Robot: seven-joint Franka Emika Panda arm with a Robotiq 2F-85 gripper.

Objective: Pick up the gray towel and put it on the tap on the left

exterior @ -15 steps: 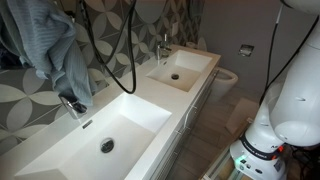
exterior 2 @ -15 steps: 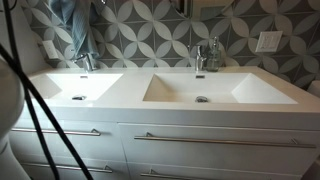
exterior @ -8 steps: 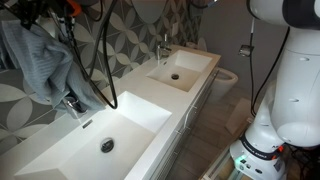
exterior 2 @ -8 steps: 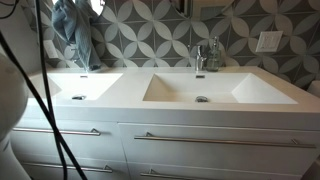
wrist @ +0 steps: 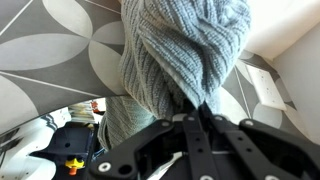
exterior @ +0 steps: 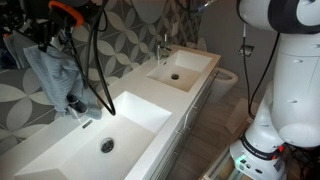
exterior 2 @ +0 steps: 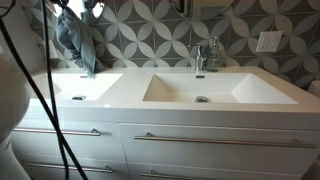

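Next, my gripper lowers the bunched towel onto the tap beneath its hanging end (exterior: 78, 109) and releases the fold, since that tap stands below my gripper.
The gray knitted towel (exterior: 55, 72) hangs bunched from my gripper (exterior: 52, 38) against the patterned wall, and its lower end reaches the left tap (exterior: 75, 104). In an exterior view the towel (exterior 2: 75, 40) hangs just above the left tap (exterior 2: 86, 62). In the wrist view my gripper (wrist: 199, 116) is shut on a fold of the towel (wrist: 180, 50), which fills the space ahead of the fingers.
A white double-basin counter (exterior: 150, 95) runs along the tiled wall. A second tap (exterior: 163, 46) and a soap bottle (exterior 2: 212, 55) stand at the other basin. Black cables (exterior: 100, 80) hang over the left basin. The robot base (exterior: 290, 100) stands beside the vanity.
The gripper has carried the towel down and along the wall, closer to the left tap. The towel now hangs lower and narrower, and more of the arm has come into view.
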